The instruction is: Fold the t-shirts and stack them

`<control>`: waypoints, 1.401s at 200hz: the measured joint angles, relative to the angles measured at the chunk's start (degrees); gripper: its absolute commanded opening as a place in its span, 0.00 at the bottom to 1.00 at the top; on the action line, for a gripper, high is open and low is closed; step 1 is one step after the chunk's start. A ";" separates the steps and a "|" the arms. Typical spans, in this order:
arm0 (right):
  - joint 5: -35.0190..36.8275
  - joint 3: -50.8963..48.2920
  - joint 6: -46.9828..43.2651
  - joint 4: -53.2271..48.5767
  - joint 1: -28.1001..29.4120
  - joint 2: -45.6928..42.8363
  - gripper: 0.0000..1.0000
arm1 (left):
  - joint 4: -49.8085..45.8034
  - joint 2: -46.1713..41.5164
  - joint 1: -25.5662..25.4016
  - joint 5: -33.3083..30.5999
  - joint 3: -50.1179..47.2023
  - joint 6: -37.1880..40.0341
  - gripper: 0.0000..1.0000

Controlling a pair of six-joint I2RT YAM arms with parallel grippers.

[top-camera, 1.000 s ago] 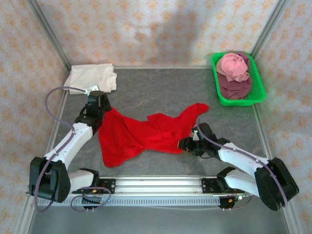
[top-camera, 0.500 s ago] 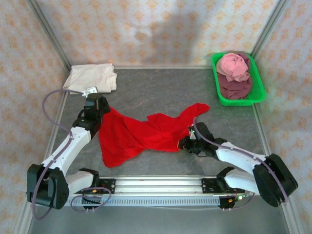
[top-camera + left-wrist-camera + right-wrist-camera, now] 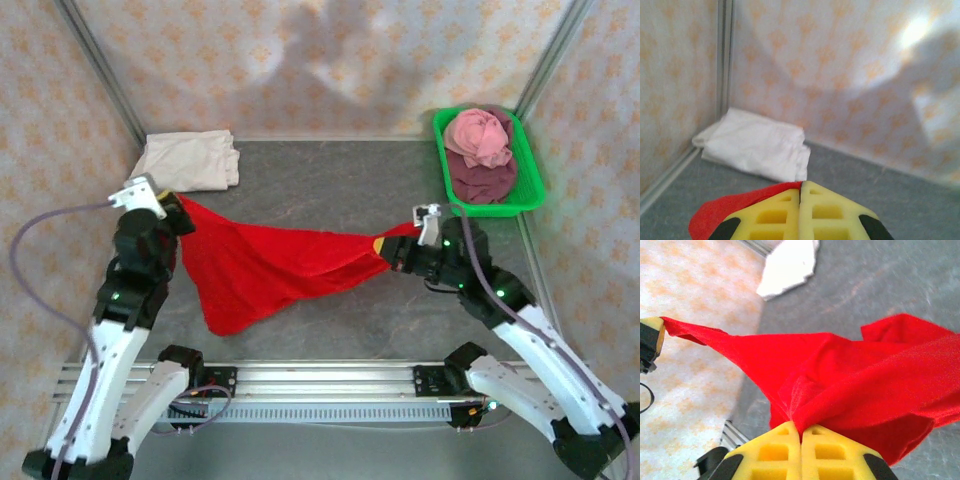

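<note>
My left gripper raises the sagging shirt next, swings outward, lowers the shirt's corner onto bare tabletop by the back wall (image 3: 268, 152) (image 3: 834, 161) and lets go.
The bright red t-shirt (image 3: 260, 265) hangs stretched in the air between both arms, its lower part sagging toward the table. My left gripper (image 3: 178, 205) is shut on the shirt's left corner; a red edge (image 3: 725, 210) shows beside its yellow fingers (image 3: 830, 210). My right gripper (image 3: 385, 250) is shut on the right end, with bunched red cloth (image 3: 855, 385) pinched at its tips (image 3: 801, 432). A folded cream-white t-shirt (image 3: 190, 160) lies at the back left corner, also seen as a white bundle (image 3: 757, 150). Pink (image 3: 478, 135) and maroon (image 3: 482, 180) t-shirts sit crumpled in the tray.
The green plastic tray (image 3: 530, 170) stands at the back right against the wall. Patterned walls enclose the grey table (image 3: 320, 190) on three sides. A metal rail (image 3: 320, 385) with both arm bases runs along the near edge.
Both arms have risen and pulled apart, lifting the red t-shirt off the table and stretching it taut between them. The left gripper moved left and back, the right one back and right.
</note>
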 measured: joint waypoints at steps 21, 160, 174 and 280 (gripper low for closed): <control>1.16 7.50 -1.70 -4.68 0.00 -0.66 0.00 | -3.34 -4.39 0.00 2.08 5.70 1.81 0.00; 24.24 39.76 -7.82 -13.77 0.02 4.66 0.00 | -19.30 10.12 0.00 18.25 57.72 9.70 0.00; 27.47 39.76 -7.37 -14.60 0.02 5.27 0.00 | -21.31 14.67 0.00 18.27 64.37 10.67 0.00; 31.61 47.87 -6.19 -6.62 -16.68 42.12 0.00 | -22.95 75.30 0.02 19.21 97.35 22.49 0.00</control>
